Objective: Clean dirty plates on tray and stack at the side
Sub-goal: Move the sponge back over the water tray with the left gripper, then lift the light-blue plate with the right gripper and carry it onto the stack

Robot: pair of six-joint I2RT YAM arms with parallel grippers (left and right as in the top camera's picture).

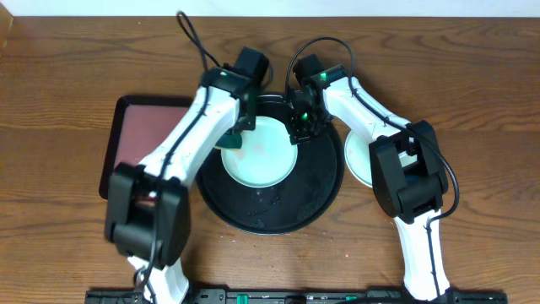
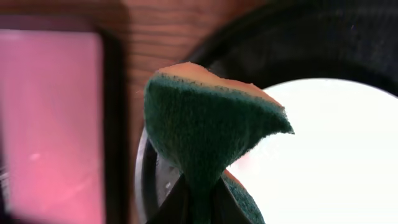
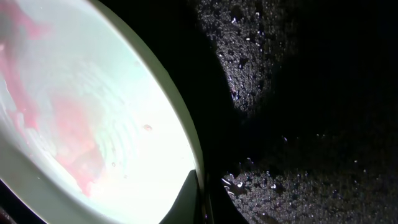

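Observation:
The second pale plate point(image 1: 360, 160) is to my right gripper's right in the overhead view, so I should lift the held plate, carry it there, lower it on top and release.
A pale aqua plate point(image 1: 260, 152) lies on the black round tray point(image 1: 316, 198). In the right wrist view the plate point(image 3: 93, 118) carries red smears. My left gripper point(image 1: 240, 131) is shut on a green and orange sponge point(image 2: 205, 124) held over the plate's left edge point(image 2: 336, 149). My right gripper point(image 1: 297, 127) is shut on the plate's right rim point(image 3: 196, 168), one finger inside and one outside. A second pale plate point(image 1: 359, 160) lies on the table to the right of the tray, partly hidden by the right arm. The yellow plate is out of view.
A maroon rectangular tray point(image 1: 135, 135) sits left of the black tray and shows pink in the left wrist view point(image 2: 50, 124). The black tray's surface point(image 3: 298, 124) is wet with droplets. Both arms reach in above the tray's back half.

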